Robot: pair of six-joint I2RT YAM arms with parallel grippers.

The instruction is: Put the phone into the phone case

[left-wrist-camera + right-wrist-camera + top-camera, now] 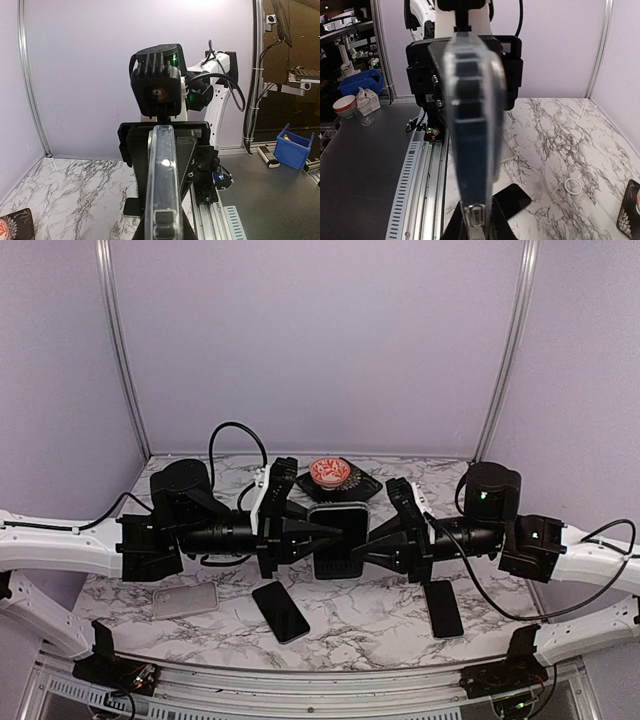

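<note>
My right gripper should lower outward, keeping the case tilted on its long edge, and then release it to fall flat, since the open marble beside the dark plate is below and outward of that gripper.
A clear phone case (338,538) with a dark phone seated in it is held on edge above the middle of the table, between both grippers. My left gripper (320,532) is shut on its left end and my right gripper (364,546) is shut on its right end. In the left wrist view the case's clear edge (164,180) rises from between the fingers of the gripper (162,226). In the right wrist view the dark phone shows inside the clear rim (472,135), pinched at the bottom by the gripper (480,221).
On the marble table lie a second clear case (185,600) at the front left, a black phone (280,611) at the front middle and another black phone (443,608) at the front right. A red-and-white bowl (330,473) sits on a dark plate at the back.
</note>
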